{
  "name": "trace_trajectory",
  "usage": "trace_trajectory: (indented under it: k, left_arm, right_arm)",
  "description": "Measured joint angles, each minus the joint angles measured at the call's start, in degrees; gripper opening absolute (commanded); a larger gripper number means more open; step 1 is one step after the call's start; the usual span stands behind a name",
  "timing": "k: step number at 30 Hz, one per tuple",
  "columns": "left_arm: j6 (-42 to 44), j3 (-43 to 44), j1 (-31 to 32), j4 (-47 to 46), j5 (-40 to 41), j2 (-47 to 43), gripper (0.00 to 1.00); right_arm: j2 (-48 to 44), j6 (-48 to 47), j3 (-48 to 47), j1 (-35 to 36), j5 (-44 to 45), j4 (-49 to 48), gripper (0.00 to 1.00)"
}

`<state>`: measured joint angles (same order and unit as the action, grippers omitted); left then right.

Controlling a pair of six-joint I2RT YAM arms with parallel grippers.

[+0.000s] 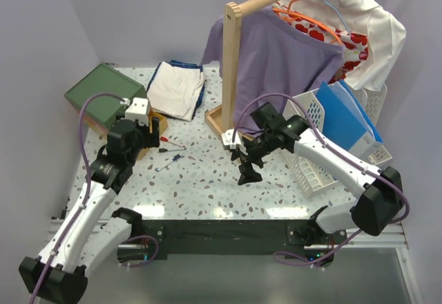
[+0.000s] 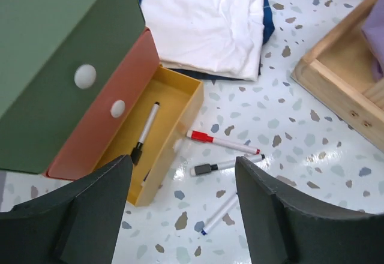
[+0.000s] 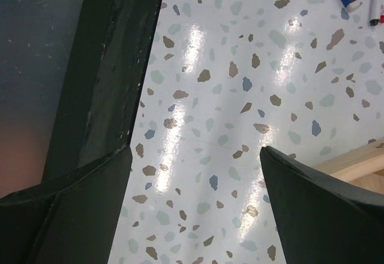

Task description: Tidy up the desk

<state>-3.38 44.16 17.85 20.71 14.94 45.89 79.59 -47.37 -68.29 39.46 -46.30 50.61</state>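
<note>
My right gripper will next go left in the top view, then down onto the blue-tipped marker's body near its cap, as the marker lies below, outside the drawer (image 2: pixel 180 105).
The desk (image 1: pixel 207 179) is a glossy white speckled top with a black front rail (image 3: pixel 114 66). A yellow drawer (image 2: pixel 180 105) stands pulled out of the green box (image 2: pixel 54 48), with a black-capped marker (image 2: pixel 144 133) lying inside. On the desk beside it lie a red marker (image 2: pixel 222 141), a grey-capped marker (image 2: pixel 225 165) and a blue-tipped marker (image 2: pixel 219 214). My left gripper (image 2: pixel 183 216) hangs open above the drawer's front corner, holding nothing. My right gripper (image 3: pixel 195 204) is open over bare desk near the front rail, also holding nothing.
Behind the markers lies a folded white cloth (image 1: pixel 176 90) on a dark blue one. A wooden clothes rack (image 1: pixel 231 62) carries a purple shirt (image 1: pixel 283 52) on hangers. At the right is a white basket (image 1: pixel 324 159) with blue folders (image 1: pixel 349 114).
</note>
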Motion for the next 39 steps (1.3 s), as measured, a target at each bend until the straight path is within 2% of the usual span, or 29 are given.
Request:
trace_trajectory:
  k: [2,8,12,17,23,26,31,36,39]
  left_arm:
    - [-1.66,-3.93,-0.02,-0.11,-1.86,-4.76,0.81]
    - [-5.66,-11.63,-0.11,-0.20,-4.22,-16.20,0.82]
    - [-6.93,-12.00,-0.11,-1.03,-3.61,-20.55,0.82]
    - [-8.11,-12.22,-0.11,-1.66,-1.25,-24.94,0.82]
    - [-9.42,-12.22,-0.11,-1.68,5.11,-32.13,0.82]
    - [-10.58,-12.26,-0.11,-1.51,9.40,-36.54,0.82]
    - [-11.63,-12.39,-0.11,-1.25,14.32,-43.15,0.83]
    - [-12.33,-12.98,-0.11,-1.22,16.85,-45.48,0.83]
    - [-12.41,-13.14,-0.11,-0.94,17.07,-45.48,0.83]
  right_arm:
    - [1.11,0.22,0.00,0.31,0.07,0.00,0.96]
    - [7.58,1.53,-2.60,6.08,3.98,0.00,0.99]
    - [13.94,5.14,-7.96,11.19,9.88,-0.50,0.99]
    - [22.77,10.05,-16.92,12.37,13.90,-3.89,0.99]
    - [30.67,3.19,-24.70,15.21,12.04,-3.76,0.98]
    - [35.30,-0.52,-30.03,16.92,11.47,-3.10,0.94]
    - [44.63,-2.14,-41.22,19.26,14.05,-3.45,0.78]
    - [51.19,0.11,-45.44,20.52,17.20,-5.57,0.59]
    - [53.16,2.54,-46.03,20.59,18.82,-7.43,0.56]
